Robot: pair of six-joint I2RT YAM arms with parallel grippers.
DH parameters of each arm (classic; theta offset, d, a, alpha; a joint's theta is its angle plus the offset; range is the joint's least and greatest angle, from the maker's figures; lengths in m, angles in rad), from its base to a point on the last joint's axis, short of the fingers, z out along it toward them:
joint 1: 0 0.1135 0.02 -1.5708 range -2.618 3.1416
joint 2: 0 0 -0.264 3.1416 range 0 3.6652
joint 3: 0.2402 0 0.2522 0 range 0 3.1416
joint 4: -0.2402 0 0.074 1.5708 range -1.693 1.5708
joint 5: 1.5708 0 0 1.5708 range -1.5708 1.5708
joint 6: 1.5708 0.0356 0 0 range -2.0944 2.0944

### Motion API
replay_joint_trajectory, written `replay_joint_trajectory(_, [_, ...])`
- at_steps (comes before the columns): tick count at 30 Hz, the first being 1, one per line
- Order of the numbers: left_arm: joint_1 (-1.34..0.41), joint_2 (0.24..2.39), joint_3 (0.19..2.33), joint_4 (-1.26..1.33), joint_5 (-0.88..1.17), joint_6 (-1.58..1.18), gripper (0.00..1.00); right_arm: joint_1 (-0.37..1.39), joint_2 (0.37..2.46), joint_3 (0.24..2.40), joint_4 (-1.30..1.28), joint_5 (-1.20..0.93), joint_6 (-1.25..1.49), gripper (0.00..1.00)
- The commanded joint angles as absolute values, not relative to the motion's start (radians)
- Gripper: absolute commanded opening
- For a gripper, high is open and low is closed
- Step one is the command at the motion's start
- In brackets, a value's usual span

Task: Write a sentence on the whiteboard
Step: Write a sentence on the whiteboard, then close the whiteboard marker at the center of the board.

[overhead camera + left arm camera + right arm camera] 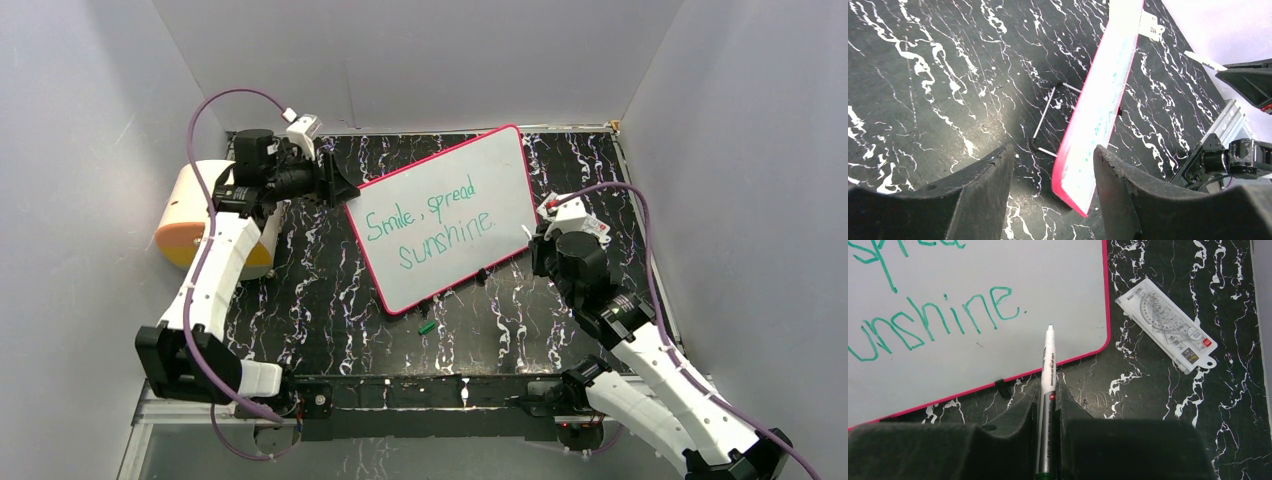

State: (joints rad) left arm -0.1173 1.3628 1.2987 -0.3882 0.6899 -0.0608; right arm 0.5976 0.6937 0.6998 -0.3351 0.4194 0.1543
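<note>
The green cap point(427, 327) is lower and farther back than the robot's left gripper, to its right in the top view. The sentence point(430, 225) is written, so the left gripper will swing back and down around the cap.
The whiteboard point(445, 215) stands tilted on the black marble table, white with a pink-red rim. The sentence point(430, 225) on it is in teal and reads "Smile, spread sunshine." over two lines. My left gripper point(342, 190) is open around the board's left corner. In the left wrist view the whiteboard point(1098, 110) shows edge-on, its corner close to the right finger and apart from the left one of the left gripper point(1053, 172). My right gripper point(1047, 390) is shut on a white marker point(1049, 360). Its tip hovers over the whiteboard point(973, 290), just right of the word "sunshine point(938, 320)".
A small green cap point(427, 327) lies on the table in front of the board. A cream and orange box with knobbed drawers point(195, 215) sits at the left wall. A clear packet with a protractor point(1165, 325) lies right of the board. A wire stand point(1048, 120) props the board from behind.
</note>
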Motion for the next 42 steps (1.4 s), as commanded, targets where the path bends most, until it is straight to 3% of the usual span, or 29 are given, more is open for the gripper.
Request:
replay_joint_trajectory(1, [-0.130,1.246,1.268,-0.396,0.622,-0.113,0.58,0.597,0.665,0.758,-0.333,0.422,0.161,0.00])
replay_joint_trajectory(5, [-0.180,1.164,1.219,-0.405,0.544,-0.168,0.61,0.597,0.657,0.751,-0.333,0.407,0.165,0.00])
replay_joint_trajectory(14, [-0.481,1.044,1.110,-0.481,0.239,-0.312,0.62,0.597,0.633,0.733,-0.334,0.401,0.169,0.00])
replay_joint_trajectory(20, [-0.634,1.052,1.038,-0.508,0.165,-0.401,0.61,0.597,0.636,0.729,-0.333,0.399,0.173,0.00])
replay_joint_trajectory(30, [-0.967,1.196,1.000,-0.520,-0.047,-0.461,0.58,0.597,0.625,0.721,-0.332,0.403,0.175,0.00])
replay_joint_trajectory(42, [-1.053,1.463,1.048,-0.525,-0.039,-0.420,0.41,0.597,0.606,0.716,-0.333,0.409,0.176,0.00])
